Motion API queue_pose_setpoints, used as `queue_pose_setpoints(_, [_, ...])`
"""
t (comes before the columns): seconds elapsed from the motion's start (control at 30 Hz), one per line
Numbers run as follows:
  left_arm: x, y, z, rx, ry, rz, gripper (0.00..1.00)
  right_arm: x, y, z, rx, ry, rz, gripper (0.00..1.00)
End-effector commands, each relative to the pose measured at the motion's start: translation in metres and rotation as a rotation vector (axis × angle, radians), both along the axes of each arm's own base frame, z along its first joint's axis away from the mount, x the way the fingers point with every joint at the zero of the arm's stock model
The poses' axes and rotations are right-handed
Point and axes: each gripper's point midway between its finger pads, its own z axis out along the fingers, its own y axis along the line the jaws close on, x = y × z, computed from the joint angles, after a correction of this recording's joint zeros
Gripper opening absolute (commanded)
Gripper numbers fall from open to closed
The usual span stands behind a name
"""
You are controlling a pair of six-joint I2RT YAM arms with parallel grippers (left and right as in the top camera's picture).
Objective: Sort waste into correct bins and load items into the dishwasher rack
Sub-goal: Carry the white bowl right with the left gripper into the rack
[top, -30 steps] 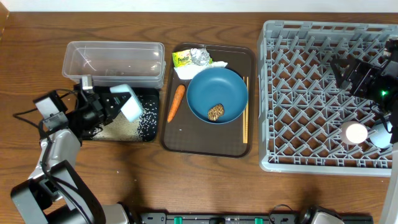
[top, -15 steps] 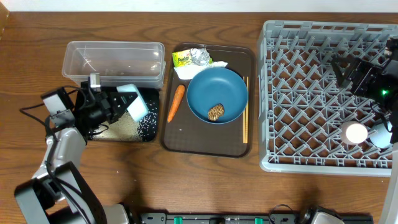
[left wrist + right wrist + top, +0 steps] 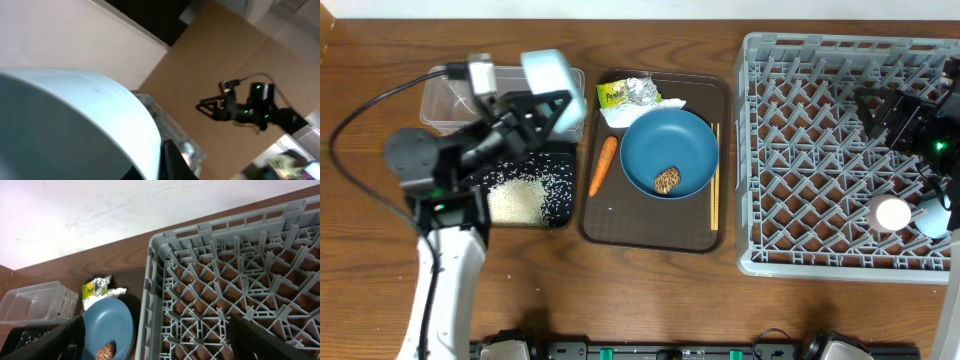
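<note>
My left gripper is to move across the blue plate next and go down to the grey rack (image 3: 820,150), where the rack's side by the brown serving tray is empty.
My left gripper (image 3: 560,102) is raised high over the clear tub (image 3: 450,95) and is shut on the light-blue cup (image 3: 553,72), which fills the left wrist view (image 3: 65,125). White rice (image 3: 517,200) lies in the black tray (image 3: 560,165). The brown serving tray (image 3: 650,232) holds the blue plate (image 3: 670,145) with the brown lump (image 3: 667,180), the carrot (image 3: 604,164), wrapper (image 3: 611,95), foil (image 3: 642,90), napkin (image 3: 625,113) and chopsticks (image 3: 714,180). My right gripper (image 3: 160,345) is open above the grey rack (image 3: 820,150), where the pink cup (image 3: 893,214) stands.
A pale round item (image 3: 932,222) sits beside the pink cup, partly hidden by the right arm. The right wrist view shows the rack (image 3: 225,280), the plate (image 3: 107,325) and the tub (image 3: 35,305). A cable (image 3: 370,100) loops left of the left arm.
My left arm has lifted the light-blue cup from low over the black tray to high above the tub's right end, uncovering the rice pile. The right arm has not moved.
</note>
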Motion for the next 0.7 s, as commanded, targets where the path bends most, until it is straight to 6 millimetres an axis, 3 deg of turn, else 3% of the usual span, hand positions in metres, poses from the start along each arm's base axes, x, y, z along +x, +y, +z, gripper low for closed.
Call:
queue_pose_setpoints(0.0, [0.012, -0.026, -0.003, -0.066, 0.088, -0.042, 0.06, 0.002, -0.003, 0.002, -0.009, -0.003, -0.018, 0.84])
queue_pose_setpoints(0.3, [0.026, -0.141, -0.012, -0.04, 0.103, -0.317, 0.06, 0.001, -0.015, -0.003, -0.048, 0.022, -0.081, 0.86])
queue_pose_setpoints(0.5, [0.04, -0.224, -0.052, -0.014, 0.167, -0.472, 0.06, -0.001, -0.018, -0.007, -0.052, 0.042, -0.1, 0.86])
queue_pose_setpoints(0.67, [0.034, -0.285, -0.084, 0.005, 0.206, -0.583, 0.06, -0.002, -0.017, -0.009, -0.049, 0.053, -0.099, 0.86])
